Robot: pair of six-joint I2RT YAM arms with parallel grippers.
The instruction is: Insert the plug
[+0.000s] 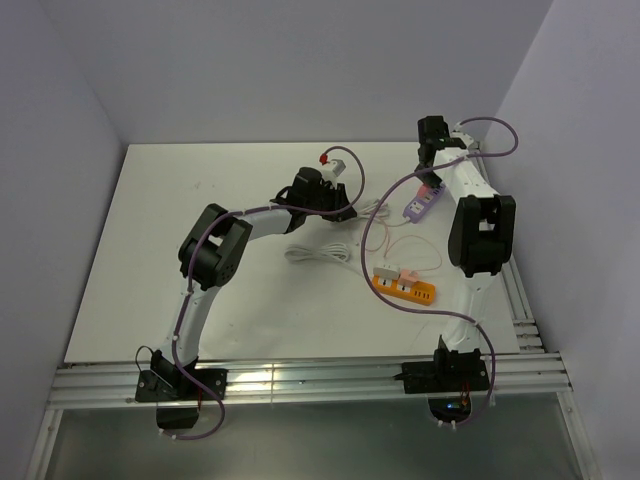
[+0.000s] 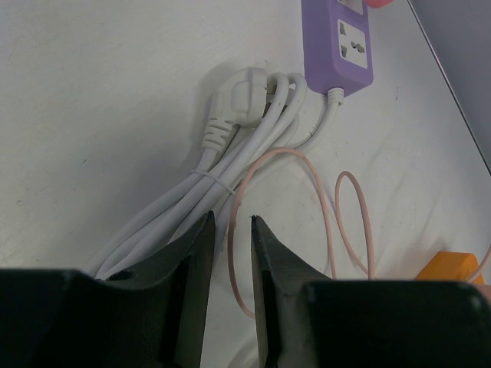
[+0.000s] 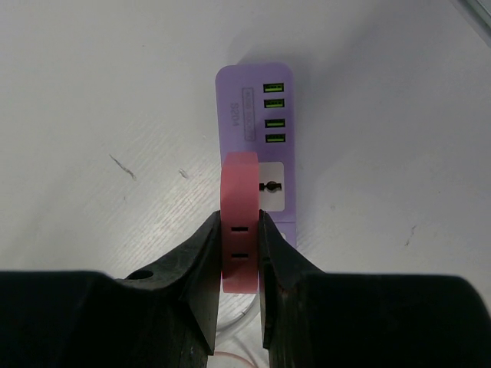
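My right gripper will next lower the plug, already upright over the white socket by the green ports, onto that socket and let go, because the socket is below my right gripper.
My right gripper [image 3: 239, 221] is shut on a pink plug [image 3: 239, 176] and holds it upright over the purple power strip [image 3: 253, 107], beside one of its sockets [image 3: 271, 185]. I cannot tell whether the plug's pins are in the strip. In the top view the right gripper [image 1: 430, 186] is at the far end of the strip [image 1: 422, 205]. My left gripper [image 2: 232, 222] has a narrow gap between its jaws and grips nothing. It hovers over a thin pink cable [image 2: 238, 192] and sits near the table's middle [image 1: 345, 213].
A bundled white cord with a white plug [image 2: 242, 96] lies by the purple strip's near end [image 2: 337, 46]. An orange power strip [image 1: 404, 287] with one white and one pink plug lies front right.
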